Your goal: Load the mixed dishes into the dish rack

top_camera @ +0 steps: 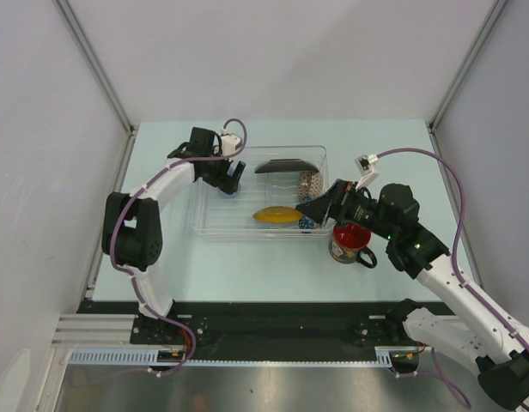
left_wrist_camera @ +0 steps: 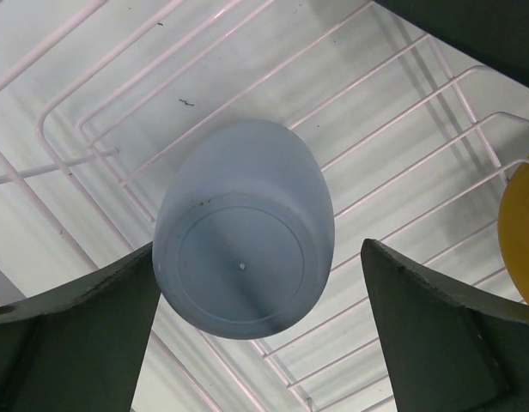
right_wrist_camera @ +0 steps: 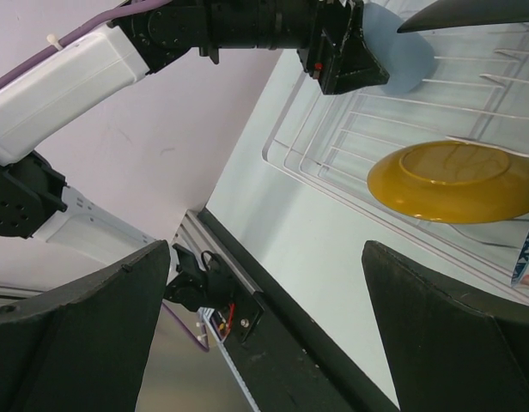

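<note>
The rim of the red-inside mug (top_camera: 350, 243) by the rack is below my right gripper and further back. My right gripper will next draw back, turn its fingers down and lower them over that rim.
The white wire dish rack (top_camera: 215, 228) holds the black square plate (top_camera: 286, 166), the beige patterned bowl (top_camera: 310, 182), the yellow saucer (top_camera: 276, 215) and the blue patterned bowl (top_camera: 306, 223). My left gripper (top_camera: 232, 178) hangs over the rack's left end. In the left wrist view it (left_wrist_camera: 258, 249) is open around the small light-blue cup (left_wrist_camera: 243, 227), which sits bottom-up on the rack ribs (left_wrist_camera: 76, 129), close to the left finger. My right gripper (top_camera: 309, 207) is open and empty (right_wrist_camera: 266, 249) over the rack's right front. The red-inside mug (top_camera: 350, 243) stands on the table under the right wrist.
The right wrist view shows the saucer (right_wrist_camera: 458, 180), the cup (right_wrist_camera: 406, 53) and the left gripper (right_wrist_camera: 342, 51) in the rack (right_wrist_camera: 333, 146). The table's black front rail (right_wrist_camera: 273, 309) runs below. White enclosure walls stand on three sides.
</note>
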`<state>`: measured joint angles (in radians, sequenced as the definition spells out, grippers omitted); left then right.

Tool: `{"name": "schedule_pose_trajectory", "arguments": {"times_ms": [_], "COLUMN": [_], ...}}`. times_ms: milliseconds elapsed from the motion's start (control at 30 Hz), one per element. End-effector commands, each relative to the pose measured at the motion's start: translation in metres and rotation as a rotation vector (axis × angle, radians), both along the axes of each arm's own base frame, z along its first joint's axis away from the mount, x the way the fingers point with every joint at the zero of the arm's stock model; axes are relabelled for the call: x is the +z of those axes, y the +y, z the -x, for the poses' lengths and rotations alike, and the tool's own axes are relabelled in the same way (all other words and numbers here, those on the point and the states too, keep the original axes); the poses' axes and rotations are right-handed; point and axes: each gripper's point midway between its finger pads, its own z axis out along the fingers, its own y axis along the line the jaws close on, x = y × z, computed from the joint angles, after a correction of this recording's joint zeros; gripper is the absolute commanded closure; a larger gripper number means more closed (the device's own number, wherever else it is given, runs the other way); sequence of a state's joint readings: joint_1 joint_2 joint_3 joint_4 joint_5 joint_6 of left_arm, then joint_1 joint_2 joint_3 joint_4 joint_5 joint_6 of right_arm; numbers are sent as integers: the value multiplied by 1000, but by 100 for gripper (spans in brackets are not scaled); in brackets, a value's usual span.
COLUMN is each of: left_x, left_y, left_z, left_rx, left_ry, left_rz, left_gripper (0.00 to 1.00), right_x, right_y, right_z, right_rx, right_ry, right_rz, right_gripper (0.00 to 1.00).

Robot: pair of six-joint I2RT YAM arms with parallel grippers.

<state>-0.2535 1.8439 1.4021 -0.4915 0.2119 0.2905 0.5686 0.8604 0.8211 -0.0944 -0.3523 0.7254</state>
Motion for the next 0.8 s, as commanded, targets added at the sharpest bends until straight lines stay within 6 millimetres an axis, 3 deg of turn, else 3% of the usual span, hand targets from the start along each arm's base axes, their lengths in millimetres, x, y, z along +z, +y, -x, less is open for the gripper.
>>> {"name": "schedule_pose_trajectory", "arguments": {"times_ms": [0,300,367,400,433,500,533,600,633,667,767], "left_x": [37,66,86,94,111,133,142,169,177,192,203], "left_y": [-4,-10,-10,-10,-9,-8,-7,-4,-2,1,5], "left_z": [-2,11,15,17,21,26,30,41,46,53,70], "left_rx": [-22,-67,-72,-70,-70,-60,-54,-44,-42,-38,-30], "left_ry": [-95,-98,-135,-152,-186,-224,-241,-296,-313,-349,-355], "left_rz": [16,60,70,81,92,114,122,145,150,161,178], "left_gripper": [0,0,0,0,0,0,0,0,0,0,0], "right_x": [8,-3,-21,-18,-39,-46,-60,-65,-60,-63,-82], "right_y": [-6,-14,-24,-29,-45,-62,-92,-95,-115,-115,-110], "right_z": [-2,-4,-8,-11,-16,-20,-25,-17,-16,-14,-10], "right_rx": [-33,-70,-115,-141,-226,-333,-489,-541,-643,-653,-647], "right_ry": [-33,-12,26,28,98,117,133,107,80,75,140], "right_rz": [-6,43,135,163,255,350,472,607,707,758,835], "right_gripper": [0,0,0,0,0,0,0,0,0,0,0]}}
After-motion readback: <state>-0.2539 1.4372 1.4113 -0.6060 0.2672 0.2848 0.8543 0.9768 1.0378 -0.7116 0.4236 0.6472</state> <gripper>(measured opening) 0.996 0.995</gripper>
